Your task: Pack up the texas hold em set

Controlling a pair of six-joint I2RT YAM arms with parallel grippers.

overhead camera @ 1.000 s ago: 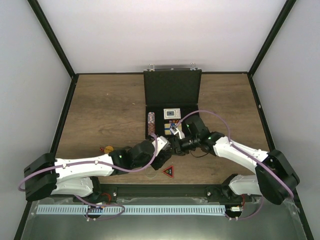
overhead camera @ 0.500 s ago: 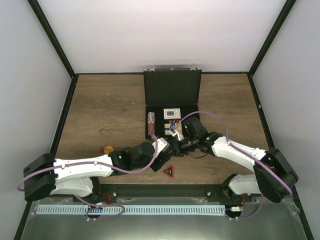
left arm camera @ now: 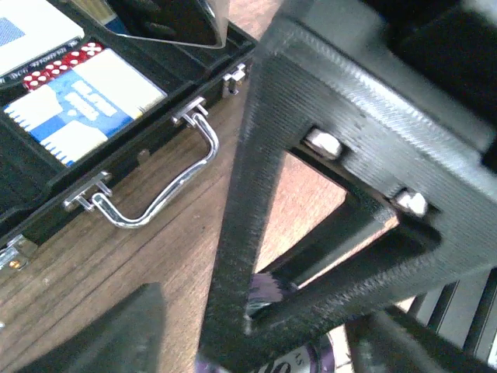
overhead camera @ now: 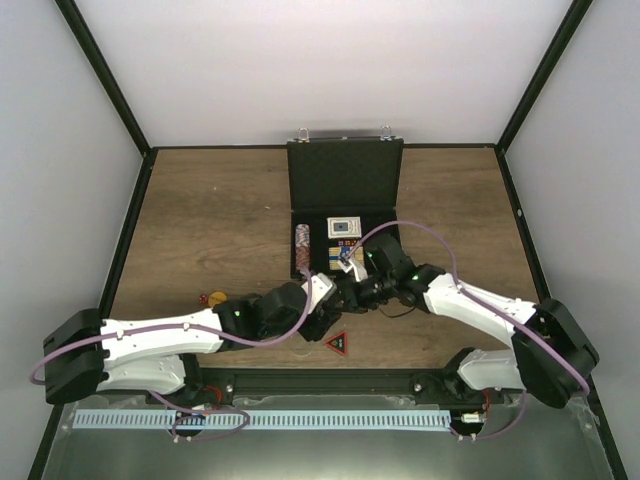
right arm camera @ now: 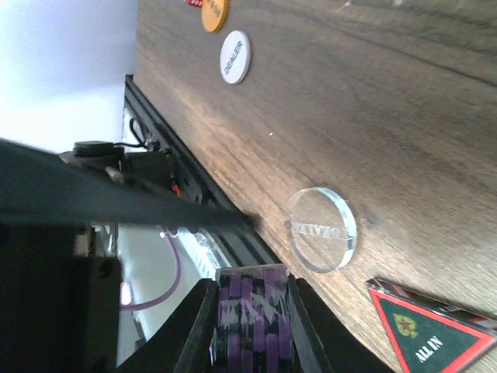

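Observation:
I should next swing my right gripper outward, lower the purple chips (right arm camera: pixel 250 311) into the slot past the chip stack's far end and release them, since that slot is empty.
The black case (overhead camera: pixel 345 175) lies open at the back, with a card deck (overhead camera: pixel 345 227) and a chip stack (overhead camera: pixel 303 250) in its tray. My two grippers meet just in front of it. In the right wrist view my right gripper (right arm camera: pixel 250 326) is shut on a short stack of purple chips (right arm camera: pixel 250 311), pinching its flat faces. My left gripper (left arm camera: pixel 264 353) is open, its fingers (left arm camera: pixel 116 334) standing off either side of the same purple chips (left arm camera: pixel 303 361). The case's silver handle (left arm camera: pixel 155 186), blue cards (left arm camera: pixel 78 109) and red dice (left arm camera: pixel 62 66) show in the left wrist view.
A clear round button (right arm camera: pixel 321 228) and the red-black triangle (right arm camera: pixel 431 334) lie on the wood near the front edge, below the grippers. A white dealer button (right arm camera: pixel 234 56) and an orange button (right arm camera: pixel 214 12) lie further left. The front rail (overhead camera: pixel 330 380) runs close in front of the triangle (overhead camera: pixel 337 343).
My right gripper has closed onto the purple chip stack. My left gripper's jaws have widened a little around it. Both arms have barely shifted.

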